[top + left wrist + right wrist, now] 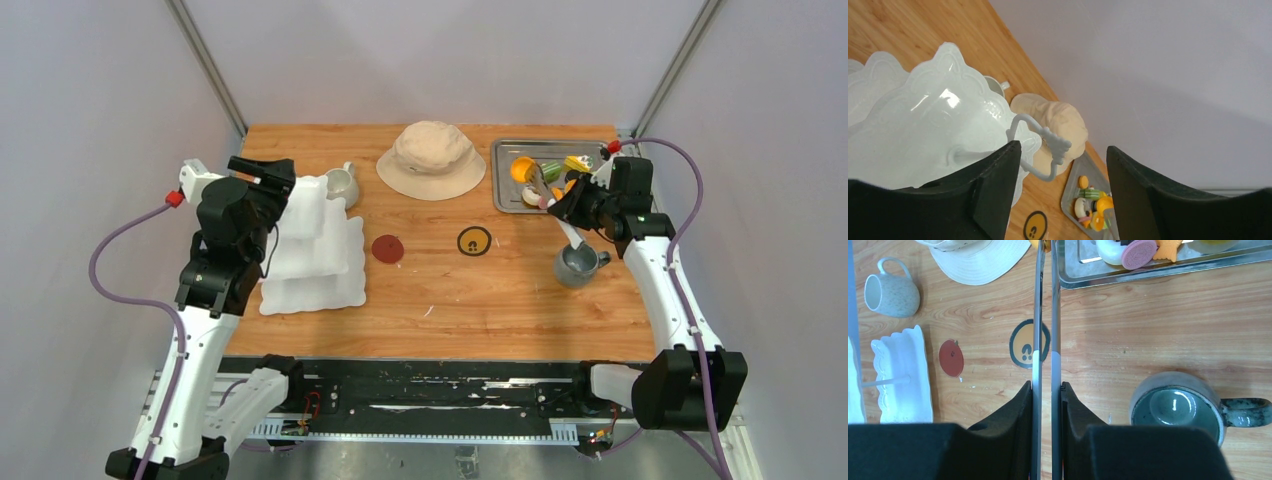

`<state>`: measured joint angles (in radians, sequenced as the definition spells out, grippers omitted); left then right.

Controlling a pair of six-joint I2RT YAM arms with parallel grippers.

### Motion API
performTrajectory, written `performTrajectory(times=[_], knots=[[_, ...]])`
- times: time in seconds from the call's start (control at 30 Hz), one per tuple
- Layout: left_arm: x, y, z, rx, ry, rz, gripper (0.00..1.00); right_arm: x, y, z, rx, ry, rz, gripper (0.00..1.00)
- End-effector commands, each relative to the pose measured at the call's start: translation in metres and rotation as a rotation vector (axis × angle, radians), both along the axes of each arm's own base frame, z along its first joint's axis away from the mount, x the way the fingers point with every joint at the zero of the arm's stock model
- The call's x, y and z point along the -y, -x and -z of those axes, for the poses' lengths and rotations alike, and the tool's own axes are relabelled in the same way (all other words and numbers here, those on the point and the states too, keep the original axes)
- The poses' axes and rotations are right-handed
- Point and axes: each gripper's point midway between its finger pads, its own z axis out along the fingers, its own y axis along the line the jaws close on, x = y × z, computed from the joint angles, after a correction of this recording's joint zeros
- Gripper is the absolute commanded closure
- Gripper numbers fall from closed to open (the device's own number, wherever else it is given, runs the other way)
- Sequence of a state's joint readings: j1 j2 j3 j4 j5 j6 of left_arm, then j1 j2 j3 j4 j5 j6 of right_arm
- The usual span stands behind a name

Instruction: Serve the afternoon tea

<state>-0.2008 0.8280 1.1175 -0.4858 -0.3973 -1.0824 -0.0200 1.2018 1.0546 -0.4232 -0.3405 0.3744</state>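
I need to raise the tongs' orange pastry next, swing it over to the stand's empty top shelf left of my right gripper in the top view, and release it.
The white three-tier stand [322, 282] stands at the left of the table. My left gripper [268, 182] hovers at its top tier, open. In the left wrist view the stand's grey loop handle [1040, 150] sits just beside the left finger [998, 195], free between the jaws of the left gripper [1063, 192]. A white mug [343, 184] stands behind the stand. My right gripper [1047, 405] is shut on the metal tongs [1045, 315], whose tips hold an orange piece above the metal tray [503, 193] of colourful pastries [548, 172]. The grey mug [578, 265] stands upright just near the right gripper [572, 207].
A beige bucket hat [432, 158] lies at the back centre between white mug and tray. A red disc [388, 249] and a yellow round sticker [474, 241] lie flat mid-table. Grey walls and metal posts close in the back corners.
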Motion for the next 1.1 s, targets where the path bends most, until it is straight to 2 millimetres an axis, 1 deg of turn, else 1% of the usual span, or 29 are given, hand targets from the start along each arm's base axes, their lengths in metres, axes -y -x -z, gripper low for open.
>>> performTrajectory(times=[0.0, 0.1, 0.2, 0.3, 0.4, 0.43, 0.47, 0.53, 0.67, 0.73, 0.77, 0.83, 0.97, 1.07], knots=[[-0.002, 0.008, -0.020, 0.064, -0.036, 0.010, 0.25, -0.008, -0.004, -0.033, 0.115, -0.036, -0.053, 0.99], [-0.004, 0.017, -0.030, 0.070, -0.098, 0.022, 0.14, -0.027, -0.001, -0.048, 0.164, -0.082, -0.123, 0.99], [-0.006, 0.026, -0.042, 0.061, -0.205, 0.052, 0.09, -0.057, 0.004, -0.066, 0.220, -0.085, -0.225, 0.99], [-0.011, 0.039, -0.050, 0.044, -0.324, 0.078, 0.06, -0.100, 0.015, -0.084, 0.278, -0.104, -0.371, 1.00], [-0.020, 0.055, -0.054, 0.039, -0.426, 0.073, 0.00, -0.141, 0.028, -0.099, 0.321, -0.116, -0.501, 0.99], [-0.023, 0.059, -0.055, 0.038, -0.463, 0.072, 0.01, -0.153, 0.032, -0.104, 0.335, -0.120, -0.536, 0.99], [-0.027, 0.063, -0.054, 0.027, -0.499, 0.063, 0.02, -0.171, 0.037, -0.105, 0.337, -0.128, -0.589, 0.99], [-0.038, 0.072, -0.050, -0.011, -0.577, 0.038, 0.02, -0.194, 0.045, -0.115, 0.356, -0.129, -0.656, 0.99], [-0.054, 0.084, -0.044, -0.076, -0.660, -0.004, 0.02, -0.227, 0.056, -0.139, 0.407, -0.146, -0.742, 0.99], [-0.058, 0.088, -0.044, -0.085, -0.669, -0.021, 0.02, -0.246, 0.061, -0.147, 0.420, -0.155, -0.792, 0.99], [-0.060, 0.090, -0.045, -0.082, -0.669, -0.028, 0.02, -0.253, 0.061, -0.151, 0.427, -0.158, -0.804, 0.99], [-0.061, 0.092, -0.047, -0.071, -0.663, -0.036, 0.02, -0.270, 0.066, -0.155, 0.430, -0.165, -0.846, 1.00], [-0.064, 0.098, -0.052, -0.048, -0.640, -0.063, 0.02, -0.297, 0.064, -0.155, 0.419, -0.170, -0.885, 1.00], [-0.069, 0.106, -0.058, -0.019, -0.617, -0.100, 0.02, -0.315, 0.063, -0.155, 0.416, -0.175, -0.915, 1.00]])
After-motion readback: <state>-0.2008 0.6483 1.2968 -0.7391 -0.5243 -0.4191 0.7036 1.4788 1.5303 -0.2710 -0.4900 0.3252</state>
